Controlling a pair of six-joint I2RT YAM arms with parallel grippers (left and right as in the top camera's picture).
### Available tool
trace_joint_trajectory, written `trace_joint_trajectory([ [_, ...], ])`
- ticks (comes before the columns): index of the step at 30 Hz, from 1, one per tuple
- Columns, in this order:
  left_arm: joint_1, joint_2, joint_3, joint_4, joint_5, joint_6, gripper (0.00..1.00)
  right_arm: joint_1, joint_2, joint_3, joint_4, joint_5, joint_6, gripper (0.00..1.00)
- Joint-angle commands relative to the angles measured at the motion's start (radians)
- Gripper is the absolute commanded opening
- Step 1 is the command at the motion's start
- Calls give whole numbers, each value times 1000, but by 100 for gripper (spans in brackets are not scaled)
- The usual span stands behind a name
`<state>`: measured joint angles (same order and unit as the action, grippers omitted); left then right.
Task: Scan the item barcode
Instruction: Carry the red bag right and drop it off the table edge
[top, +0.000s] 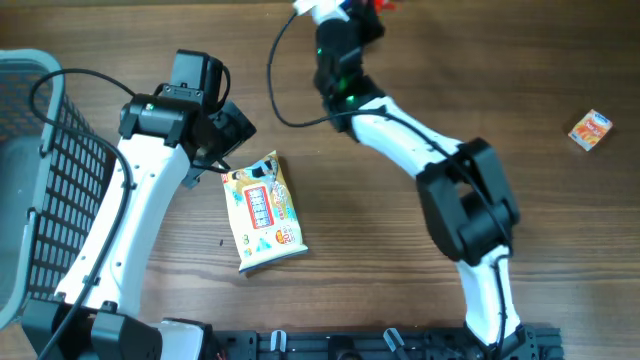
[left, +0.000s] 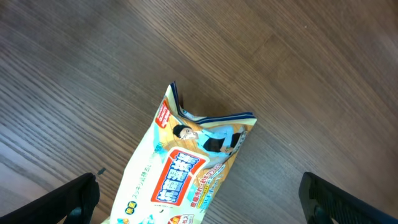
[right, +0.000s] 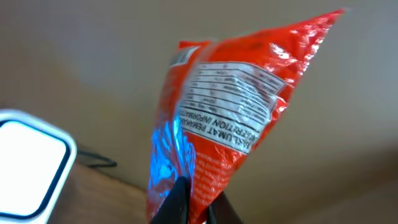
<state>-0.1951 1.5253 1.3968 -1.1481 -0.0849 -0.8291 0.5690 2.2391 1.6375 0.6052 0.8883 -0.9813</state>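
The robot's right gripper is going to carry the packet from the scanner (right: 28, 165) to the right in the overhead view, to get just past the orange box, where it will let the packet go.
My right gripper (right: 199, 200) is shut on the bottom edge of a red foil packet (right: 230, 106), holding it upright in the air. The packet's white nutrition label faces the right wrist camera, a blue sheen lies on its lower left, and no barcode shows. A white scanner (right: 28, 165) with a dark cable sits low at the left. From overhead, the right gripper (top: 352, 18) reaches the table's far edge, the red packet (top: 380, 4) barely showing. My left gripper (left: 208, 200) is open above the table, its fingers (left: 71, 199) wide, with a cream snack packet (left: 186, 168) lying flat below.
The cream snack packet (top: 264, 212) lies mid-table beside the left gripper (top: 232, 132). A grey wire basket (top: 45, 190) stands at the left edge. A small orange box (top: 590, 130) lies at the far right. A black cable (top: 280, 90) loops near the right arm.
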Motion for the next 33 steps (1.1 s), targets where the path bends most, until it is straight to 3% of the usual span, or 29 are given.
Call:
trace_joint_trajectory([
  [1, 4, 1, -4, 0, -18, -13, 100, 2, 45, 17, 14, -86, -177, 5],
  [6, 4, 1, -4, 0, -18, -13, 100, 6, 100, 17, -1, -206, -255, 5],
  [14, 4, 1, -4, 0, -18, -13, 100, -57, 127, 17, 60, -73, -293, 5],
  [19, 4, 1, -4, 0, -18, -13, 100, -268, 127, 17, 77, 232, -175, 4],
  [22, 4, 1, -4, 0, -18, -13, 100, -489, 127, 16, 74, 486, -85, 4],
  [26, 4, 1, -4, 0, -18, -13, 100, -639, 127, 14, 47, 581, -84, 4],
  [33, 4, 1, -4, 0, -18, -13, 100, -783, 127, -161, 4, 599, -10, 4],
])
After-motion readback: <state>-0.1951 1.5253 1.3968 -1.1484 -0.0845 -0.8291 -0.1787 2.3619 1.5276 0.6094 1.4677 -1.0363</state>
